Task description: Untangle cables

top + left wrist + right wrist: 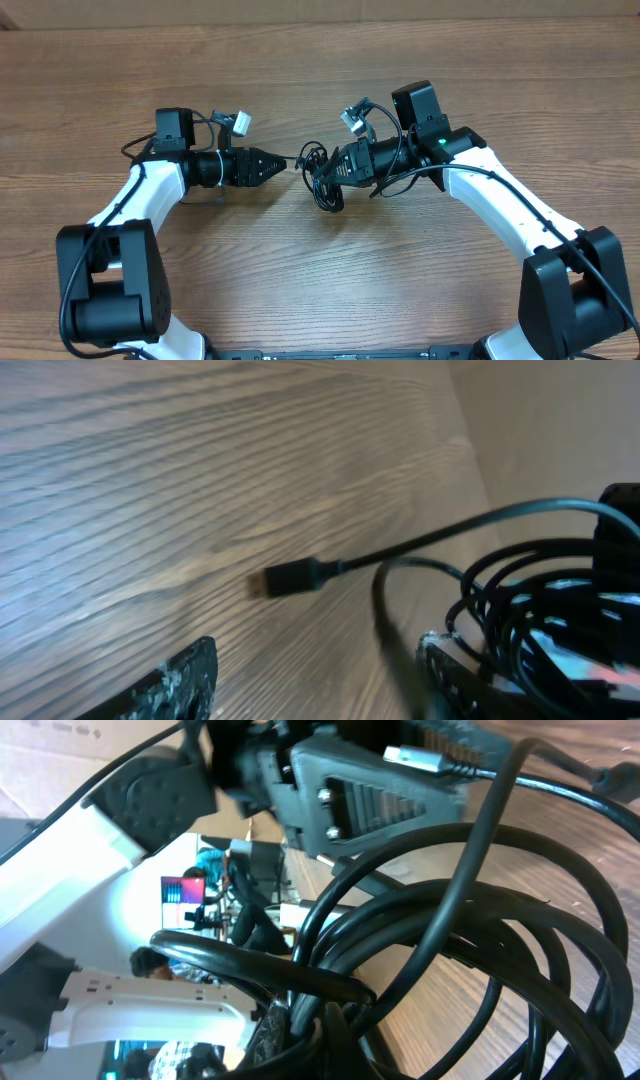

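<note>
The bundle comes back with my right gripper next, then down for release, since open bare wood lies below that gripper and back toward my base.
The cables (322, 180) form a tangled black bundle at the table's middle, and my right gripper (334, 172) is shut on it. In the right wrist view, thick loops of the cables (470, 920) fill the frame and are pinched in my right gripper (318, 1025). One strand runs left from the bundle and ends in a small plug (290, 577) hanging in the air above the wood. My left gripper (284, 163) points right at that plug, just short of the bundle. Its jaws (315, 652) stand open over bare wood, with a blurred loop of the cables (395, 630) beside the right finger (450, 675).
The wooden table (320, 270) stretches all round the bundle. Both white arms reach in from the near corners, their own thick leads and white connectors (241, 122) above the wrists. A silver-tipped plug (418, 758) shows by the other gripper in the right wrist view.
</note>
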### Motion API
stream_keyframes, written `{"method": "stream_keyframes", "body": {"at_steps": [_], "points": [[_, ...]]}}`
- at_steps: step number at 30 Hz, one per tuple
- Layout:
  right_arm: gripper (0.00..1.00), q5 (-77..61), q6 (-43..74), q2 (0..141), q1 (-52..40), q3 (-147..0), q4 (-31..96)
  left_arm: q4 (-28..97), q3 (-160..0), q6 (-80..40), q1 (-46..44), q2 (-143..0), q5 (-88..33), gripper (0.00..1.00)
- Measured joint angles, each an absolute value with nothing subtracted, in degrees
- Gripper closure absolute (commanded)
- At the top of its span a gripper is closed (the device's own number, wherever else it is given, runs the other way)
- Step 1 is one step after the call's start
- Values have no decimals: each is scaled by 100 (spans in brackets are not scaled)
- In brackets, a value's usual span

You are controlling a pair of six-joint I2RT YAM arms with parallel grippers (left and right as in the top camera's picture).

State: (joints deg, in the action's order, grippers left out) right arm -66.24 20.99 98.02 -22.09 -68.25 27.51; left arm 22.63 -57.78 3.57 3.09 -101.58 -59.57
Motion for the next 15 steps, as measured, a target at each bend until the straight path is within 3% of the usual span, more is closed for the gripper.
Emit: {"method": "stream_keyframes", "body": {"at_steps": [7, 15], "points": [[96, -6834, 1949, 9802, -2484, -6825, 2869, 1833, -5776, 290, 215, -10451, -6226, 40], [96, -6692, 1031, 9802, -2954, -6825, 4001, 1577, -5769, 172, 196, -10573, -6261, 40]]}}
